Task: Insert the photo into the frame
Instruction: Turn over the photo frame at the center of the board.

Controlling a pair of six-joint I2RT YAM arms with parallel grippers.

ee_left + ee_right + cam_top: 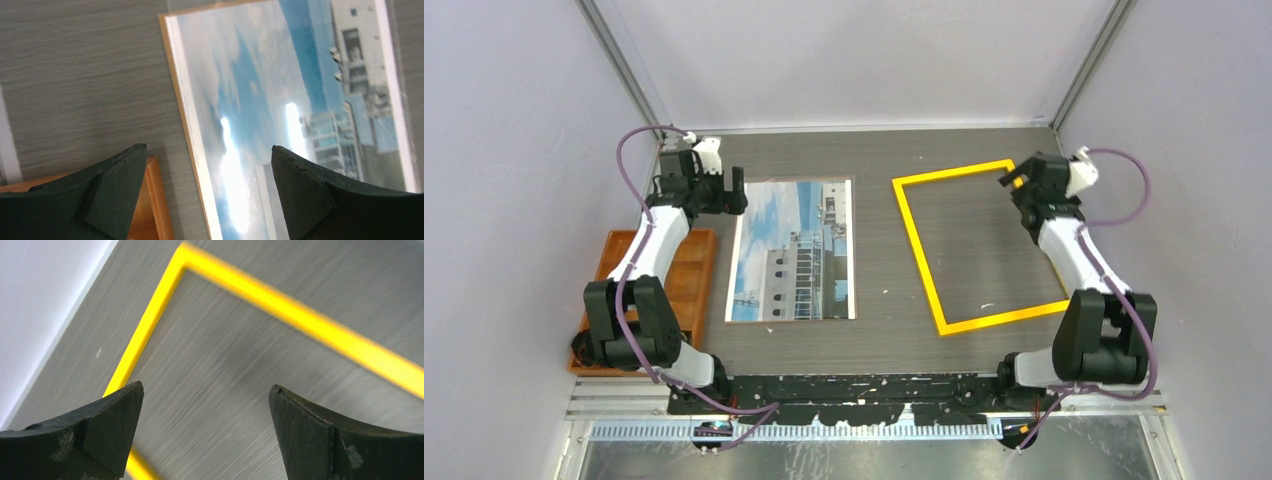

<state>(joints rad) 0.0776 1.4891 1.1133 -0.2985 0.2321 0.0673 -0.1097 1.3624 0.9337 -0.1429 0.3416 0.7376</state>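
The right gripper moves back and down across the yellow frame next, turning astride the middle of one bar [920,257], since that bar is nearest the photo.
The photo [794,250], a white building against blue sky, lies face up left of centre on a board with a thin brown edge [181,100]. A glossy clear sheet seems to lie over it. The yellow frame [917,252] lies flat on the table to the right, with table surface showing through it. My left gripper [734,195] hovers open and empty over the photo's far left corner [280,100], jaws wide apart [209,147]. My right gripper [1014,182] hovers open and empty over the frame's far right corner [300,315], jaws wide apart [206,385].
An orange compartment tray [694,290] sits at the table's left edge beside the photo, partly under my left arm; its rim shows in the left wrist view [155,200]. White walls close in the back and both sides.
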